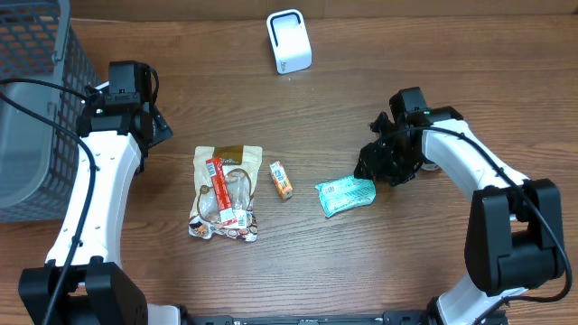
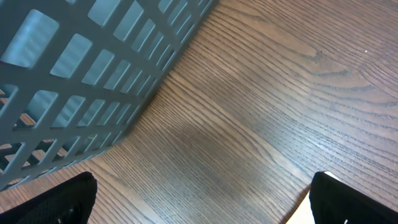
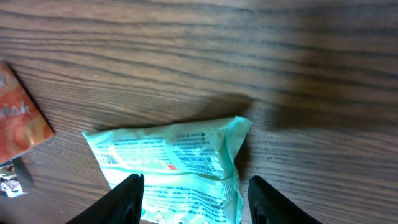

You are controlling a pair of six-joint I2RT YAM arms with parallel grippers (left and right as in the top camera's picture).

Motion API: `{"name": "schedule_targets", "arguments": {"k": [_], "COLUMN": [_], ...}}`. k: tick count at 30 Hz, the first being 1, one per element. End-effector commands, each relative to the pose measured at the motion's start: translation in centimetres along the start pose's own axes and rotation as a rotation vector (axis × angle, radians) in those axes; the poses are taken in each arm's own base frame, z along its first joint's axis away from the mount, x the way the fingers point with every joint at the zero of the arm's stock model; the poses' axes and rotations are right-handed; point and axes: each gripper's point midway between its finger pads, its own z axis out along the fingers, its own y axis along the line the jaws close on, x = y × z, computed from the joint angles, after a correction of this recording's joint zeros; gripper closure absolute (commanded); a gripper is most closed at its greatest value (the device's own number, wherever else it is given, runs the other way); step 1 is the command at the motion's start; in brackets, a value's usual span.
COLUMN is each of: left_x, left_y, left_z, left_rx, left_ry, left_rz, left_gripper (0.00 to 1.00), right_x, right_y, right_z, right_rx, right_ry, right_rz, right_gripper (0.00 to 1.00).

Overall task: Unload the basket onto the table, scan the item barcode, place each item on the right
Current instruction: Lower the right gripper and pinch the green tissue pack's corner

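Observation:
My right gripper should next go down onto the teal packet's end away from the orange packet and close, because its open fingers are already on both sides of that end.
A teal snack packet point(image 1: 346, 195) lies flat on the wooden table, right of centre. In the right wrist view the teal packet point(image 3: 174, 162) lies between my right gripper's point(image 3: 196, 182) two black fingers. Its printed side faces up. The left finger meets its edge, while the right finger point(image 3: 267, 199) stands apart from it, so the jaws are open around it. From overhead, my right gripper point(image 1: 379, 167) sits at the packet's right end. The white scanner point(image 1: 289, 41) stands at the back centre. My left gripper point(image 1: 153, 126) is wide open and holds nothing, over bare wood point(image 2: 202, 180) by the basket.
A grey mesh basket point(image 1: 36, 99) fills the far left and shows close in the left wrist view as a basket wall point(image 2: 81, 74). A large clear snack bag point(image 1: 226, 191) and a small orange packet point(image 1: 282, 180) lie mid-table; that orange packet point(image 3: 22, 118) shows left of the teal one.

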Motion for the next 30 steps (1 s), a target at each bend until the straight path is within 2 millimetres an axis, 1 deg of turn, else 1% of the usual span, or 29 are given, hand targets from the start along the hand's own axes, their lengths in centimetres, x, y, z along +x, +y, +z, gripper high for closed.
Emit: {"name": "schedule_targets", "arguments": {"k": [1, 6, 12, 15, 16, 20, 21, 22, 23, 26, 28, 30], "left_x": [-0.6, -0.6, -0.6, -0.6, -0.6, -0.6, -0.6, -0.6, -0.6, -0.6, -0.6, -0.6], "left_y": [-0.1, -0.1, -0.1, -0.1, -0.1, -0.1, -0.1, -0.1, -0.1, -0.1, -0.1, -0.1], "left_z": [-0.3, -0.3, -0.3, -0.3, -0.3, -0.3, -0.3, -0.3, -0.3, -0.3, -0.3, -0.3], "left_rx": [-0.004, -0.004, -0.004, -0.004, -0.004, -0.004, -0.004, -0.004, -0.004, -0.004, -0.004, -0.004], "left_ry": [-0.019, -0.019, -0.018, -0.018, -0.019, -0.019, -0.019, -0.018, -0.019, -0.019, -0.018, -0.018], "left_rz": [0.014, 0.014, 0.014, 0.015, 0.014, 0.014, 0.015, 0.015, 0.015, 0.014, 0.014, 0.015], "left_gripper": [0.0, 0.0, 0.0, 0.0, 0.0, 0.0, 0.0, 0.0, 0.0, 0.0, 0.0, 0.0], "right_x": [0.5, 1.8, 3.3, 3.6, 3.7, 3.8, 3.8, 3.8, 3.8, 2.8, 1.9, 0.9], "right_y": [-0.1, -1.2, -2.0, -2.3, -2.3, -2.4, -2.4, -2.4, -2.4, -1.9, -1.4, -0.1], "right_z": [0.3, 1.3, 2.7, 3.4, 3.5, 3.5, 3.5, 3.5, 3.5, 2.8, 1.9, 0.3], "right_rx": [-0.007, 0.032, 0.037, 0.036, 0.036, 0.036, 0.036, 0.036, 0.035, 0.028, 0.025, -0.011], "right_ry": [0.018, 0.05, 0.076, 0.072, 0.071, 0.076, 0.076, 0.076, 0.074, 0.053, 0.037, 0.017], "right_rz": [0.0, 0.017, 0.03, 0.029, 0.028, 0.029, 0.028, 0.027, 0.026, 0.014, 0.007, -0.055], "right_gripper": [0.44, 0.44, 0.44, 0.47, 0.5, 0.74, 0.83, 0.96, 0.96, 0.96, 0.96, 0.96]}}
